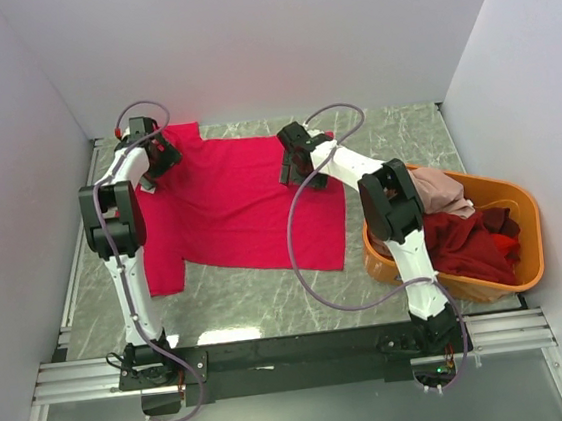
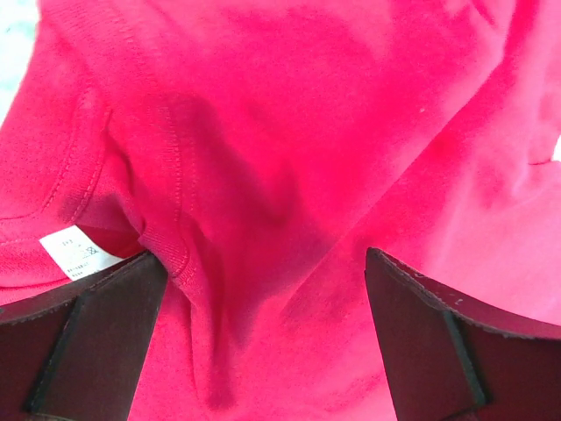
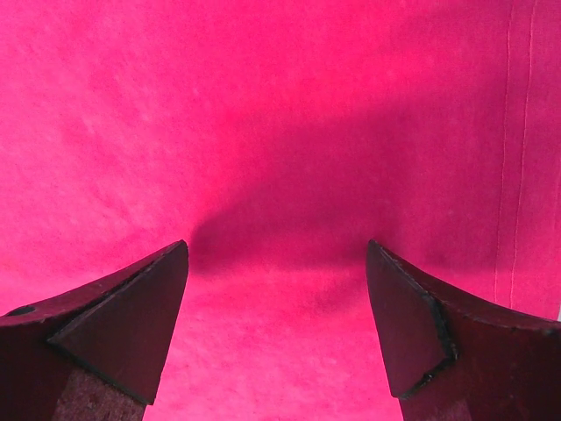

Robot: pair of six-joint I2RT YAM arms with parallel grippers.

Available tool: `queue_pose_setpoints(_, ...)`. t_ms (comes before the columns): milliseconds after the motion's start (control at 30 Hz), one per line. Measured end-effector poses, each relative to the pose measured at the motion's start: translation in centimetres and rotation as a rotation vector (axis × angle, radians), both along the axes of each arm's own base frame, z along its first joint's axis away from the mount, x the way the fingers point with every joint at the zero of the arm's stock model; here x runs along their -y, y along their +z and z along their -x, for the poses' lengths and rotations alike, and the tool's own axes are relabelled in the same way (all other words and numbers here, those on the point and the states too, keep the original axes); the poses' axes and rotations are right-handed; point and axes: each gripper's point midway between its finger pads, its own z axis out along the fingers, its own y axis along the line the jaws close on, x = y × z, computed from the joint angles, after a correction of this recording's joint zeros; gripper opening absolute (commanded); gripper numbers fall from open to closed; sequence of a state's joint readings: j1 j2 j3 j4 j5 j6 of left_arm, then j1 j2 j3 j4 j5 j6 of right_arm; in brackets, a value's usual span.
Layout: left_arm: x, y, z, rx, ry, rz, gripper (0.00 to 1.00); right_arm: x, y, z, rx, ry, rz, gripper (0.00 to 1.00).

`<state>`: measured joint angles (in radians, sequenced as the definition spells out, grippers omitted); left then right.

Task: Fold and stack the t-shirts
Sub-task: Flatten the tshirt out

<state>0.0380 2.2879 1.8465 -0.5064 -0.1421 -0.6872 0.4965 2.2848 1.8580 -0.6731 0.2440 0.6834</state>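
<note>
Next, my left gripper moves back past the neck label (image 2: 79, 252) onto the near sleeve's corner, since that sleeve juts toward my base, away from the collar.
A bright crimson-pink t-shirt (image 1: 240, 203) lies spread on the marble table. My left gripper (image 1: 160, 155) is open, low over the shirt's far left corner by the neck. In the left wrist view the ribbed collar (image 2: 166, 250) and a small white neck label (image 2: 79, 252) sit by the left finger (image 2: 88, 342), and wrinkled cloth lies between the jaws. My right gripper (image 1: 291, 159) is open over the shirt's far right edge. In the right wrist view flat cloth (image 3: 280, 132) fills the frame between its fingers (image 3: 131, 324). A dark red shirt (image 1: 476, 245) and a pale dusty pink shirt (image 1: 442, 192) lie in the basket.
An orange plastic basket (image 1: 522, 207) stands at the right side of the table. White walls close in the left, back and right. Bare marble (image 1: 404, 137) shows behind and in front of the shirt. A metal rail (image 1: 296, 355) runs along the near edge.
</note>
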Motion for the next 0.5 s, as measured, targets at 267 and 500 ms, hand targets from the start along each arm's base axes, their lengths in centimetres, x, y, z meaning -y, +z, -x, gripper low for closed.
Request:
queue_pose_setpoints(267,0.1,0.3,0.5,-0.035,-0.026,-0.008,0.99,-1.4,4.1,-3.0,0.086,0.051,-0.02,0.89)
queue_pose_setpoints(500,-0.4,6.3,7.3,-0.022,0.026,-0.029,0.99,-1.5,9.3,-1.0,0.161,0.118,-0.05,0.9)
